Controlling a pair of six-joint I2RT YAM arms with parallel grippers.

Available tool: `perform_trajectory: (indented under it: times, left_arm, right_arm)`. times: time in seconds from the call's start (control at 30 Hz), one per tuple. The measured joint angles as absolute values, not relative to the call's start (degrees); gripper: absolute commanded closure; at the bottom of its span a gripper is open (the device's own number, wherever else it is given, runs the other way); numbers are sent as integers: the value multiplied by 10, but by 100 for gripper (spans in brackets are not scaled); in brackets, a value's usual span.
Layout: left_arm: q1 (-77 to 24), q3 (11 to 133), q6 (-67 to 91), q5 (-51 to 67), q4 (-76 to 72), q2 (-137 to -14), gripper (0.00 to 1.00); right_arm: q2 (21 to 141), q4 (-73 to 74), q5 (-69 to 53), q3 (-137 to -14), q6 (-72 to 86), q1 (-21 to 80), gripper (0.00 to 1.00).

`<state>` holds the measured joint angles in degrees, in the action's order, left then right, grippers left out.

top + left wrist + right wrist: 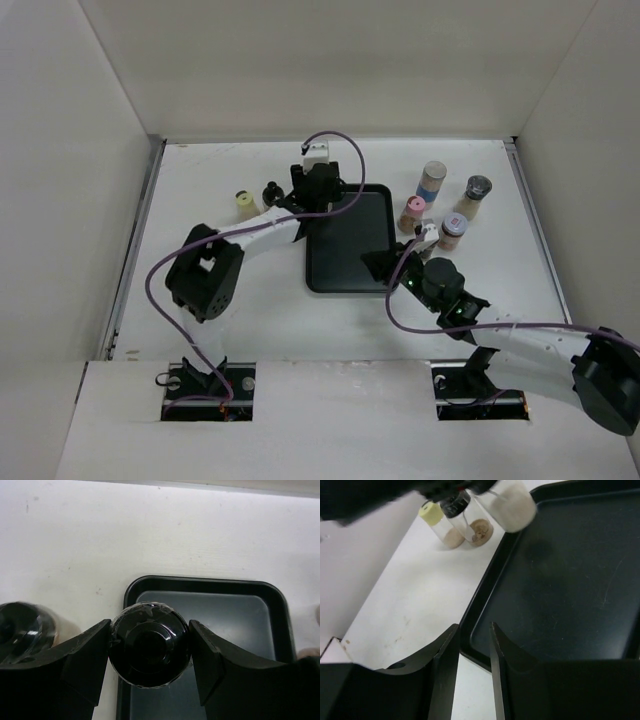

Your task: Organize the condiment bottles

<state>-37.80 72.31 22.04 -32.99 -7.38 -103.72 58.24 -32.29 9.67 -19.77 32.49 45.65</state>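
My left gripper lowers the black-capped bottle [149,641] slightly outward into the tray's far corner [146,595] nearest the pale-yellow cap next and releases it, since its base hangs above the tray.
My left gripper [149,647] is shut on a black-capped bottle [149,641] and holds it over the far left corner of the black tray [225,607]. From the right wrist view this held bottle [514,504] has pale contents. On the table left of the tray stand a pale-yellow-capped bottle [245,204] and a black-capped one [272,192]. To the tray's right stand a blue-labelled bottle [432,180], a grey-capped one [475,196], a pink-capped one [413,213] and a pale-lilac-capped one [453,232]. My right gripper [470,642] hovers above the tray's [570,580] near right corner, part open and empty.
White walls close in the table on the left, back and right. The left arm [205,270] lies across the table left of the tray [345,250], its purple cable looping above it. The right arm [520,350] stretches in from the near right.
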Motion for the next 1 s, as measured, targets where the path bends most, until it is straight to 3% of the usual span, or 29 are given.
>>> perform_trajectory:
  times: [0.33, 0.47, 0.6, 0.7, 1.0]
  left_arm:
    - [-351, 817, 206, -297, -79, -1161, 68]
    - [-346, 832, 203, -293, -85, -1175, 56]
    - [-345, 837, 199, -290, -98, -1185, 35]
    - [-345, 837, 197, -288, -107, -1187, 25]
    - [-355, 783, 196, -284, -132, -1123, 19]
  right_arm:
    - [578, -325, 96, -197, 331, 447, 61]
    - [578, -326, 96, -197, 333, 447, 61]
    - [578, -326, 96, -197, 333, 447, 60]
    - [578, -326, 96, -197, 333, 447, 60]
    - [583, -326, 96, -197, 333, 447, 59]
